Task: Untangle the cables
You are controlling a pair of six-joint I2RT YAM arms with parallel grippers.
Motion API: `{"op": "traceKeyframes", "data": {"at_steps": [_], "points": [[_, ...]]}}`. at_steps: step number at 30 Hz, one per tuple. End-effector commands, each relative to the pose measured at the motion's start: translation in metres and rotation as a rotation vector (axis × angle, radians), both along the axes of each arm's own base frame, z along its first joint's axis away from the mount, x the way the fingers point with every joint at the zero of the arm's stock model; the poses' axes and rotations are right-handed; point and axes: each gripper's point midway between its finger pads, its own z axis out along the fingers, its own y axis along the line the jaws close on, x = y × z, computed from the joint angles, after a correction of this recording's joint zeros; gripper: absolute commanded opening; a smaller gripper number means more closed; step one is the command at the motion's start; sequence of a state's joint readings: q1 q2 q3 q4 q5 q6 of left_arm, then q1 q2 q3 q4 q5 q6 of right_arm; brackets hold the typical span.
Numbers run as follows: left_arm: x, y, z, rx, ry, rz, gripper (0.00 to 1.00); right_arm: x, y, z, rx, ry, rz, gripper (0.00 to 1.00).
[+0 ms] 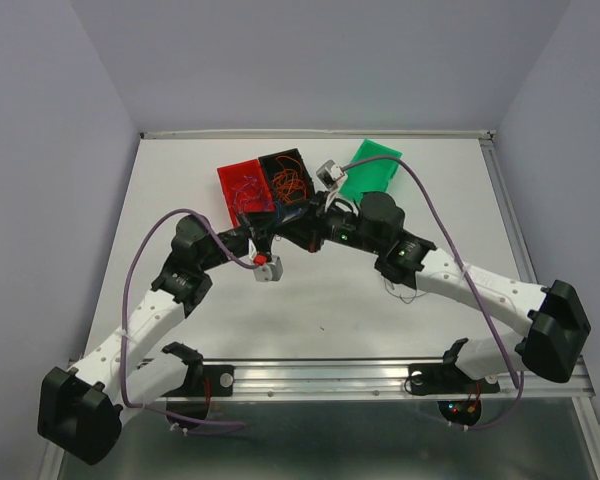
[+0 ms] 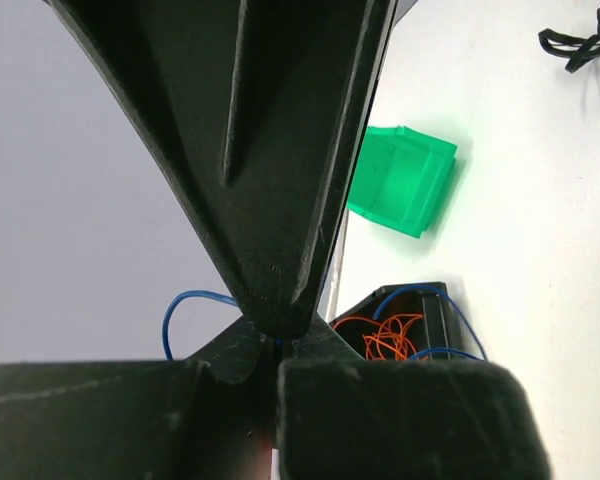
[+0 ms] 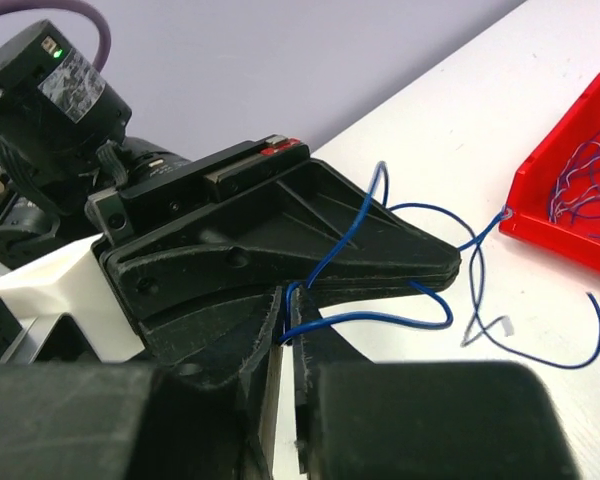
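The red bin with other blue wires is outward of my left gripper and below it. My left gripper should next swing outward over that bin, tilt down, lower and let go of the cable.
A thin blue cable [image 3: 400, 318] is strung between both grippers above the table, just in front of the bins. In the right wrist view my right gripper [image 3: 295, 300] is shut on a bend of it. The left gripper [image 3: 448, 265] crosses in front, its jaws pressed together with the blue cable running into their seam. The cable's free end [image 3: 580, 350] hangs in the air above the table. From the left wrist view, my left gripper [image 2: 277, 345] is shut and a blue loop [image 2: 172, 318] sticks out to the left. In the top view both grippers [image 1: 280, 220] [image 1: 303, 226] meet tip to tip.
Three bins stand at the back. The red bin [image 1: 242, 188] holds purple and blue wires [image 3: 590, 180]. The black bin [image 1: 286, 173] holds orange wires [image 2: 388, 338]. The green bin [image 1: 372, 170] lies tilted. Lilac arm cables [image 1: 140, 270] arc over both arms.
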State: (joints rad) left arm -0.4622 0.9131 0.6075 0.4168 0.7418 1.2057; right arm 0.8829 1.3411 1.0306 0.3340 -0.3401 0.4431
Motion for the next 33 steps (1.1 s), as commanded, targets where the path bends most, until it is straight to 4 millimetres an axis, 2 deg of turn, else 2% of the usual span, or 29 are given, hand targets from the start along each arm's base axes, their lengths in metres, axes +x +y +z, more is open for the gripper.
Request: {"op": "traceKeyframes", "data": {"at_steps": [1,6,8,9,11,12,16,17,18,21,22,25,26,29,30,33], "points": [[-0.006,-0.002,0.013,-0.079,0.014,-0.002,0.00,0.002,-0.012,0.026,0.062,-0.077,-0.079,0.17],[0.006,0.009,0.018,-0.166,0.121,0.086,0.00,0.034,-0.041,0.022,0.045,-0.089,-0.324,0.45],[0.017,0.016,0.027,-0.236,0.159,0.154,0.00,0.042,-0.053,0.022,0.043,-0.094,-0.400,0.52],[0.023,0.017,0.031,-0.262,0.191,0.177,0.00,0.049,-0.061,0.021,0.043,-0.093,-0.455,0.60],[0.034,0.025,0.034,-0.301,0.218,0.240,0.00,0.052,-0.069,0.020,0.036,-0.100,-0.500,0.64],[0.040,0.025,0.030,-0.313,0.258,0.256,0.00,0.054,-0.072,0.019,0.036,-0.101,-0.520,0.67],[0.067,0.034,0.043,-0.423,0.332,0.357,0.00,0.065,-0.089,0.019,0.038,-0.109,-0.624,0.70],[0.082,0.038,0.036,-0.438,0.362,0.421,0.00,0.067,-0.092,0.017,0.039,-0.108,-0.644,0.71],[0.090,0.040,0.047,-0.483,0.373,0.444,0.00,0.070,-0.096,0.016,0.038,-0.106,-0.676,0.71],[0.117,0.054,0.044,-0.534,0.393,0.553,0.00,0.072,-0.098,0.015,0.040,-0.111,-0.692,0.71],[0.122,0.058,0.055,-0.572,0.368,0.567,0.00,0.073,-0.099,0.015,0.043,-0.112,-0.696,0.71],[0.143,0.077,0.054,-0.624,0.364,0.655,0.00,0.073,-0.098,0.016,0.050,-0.114,-0.696,0.71],[0.149,0.082,0.061,-0.646,0.346,0.665,0.00,0.074,-0.098,0.015,0.049,-0.116,-0.696,0.71],[0.171,0.092,0.055,-0.649,0.356,0.709,0.00,0.075,-0.099,0.014,0.052,-0.115,-0.708,0.71],[0.181,0.092,0.044,-0.633,0.373,0.721,0.00,0.076,-0.100,0.015,0.055,-0.116,-0.713,0.71],[0.198,0.099,0.041,-0.637,0.368,0.748,0.00,0.076,-0.102,0.014,0.056,-0.119,-0.721,0.71]]}}
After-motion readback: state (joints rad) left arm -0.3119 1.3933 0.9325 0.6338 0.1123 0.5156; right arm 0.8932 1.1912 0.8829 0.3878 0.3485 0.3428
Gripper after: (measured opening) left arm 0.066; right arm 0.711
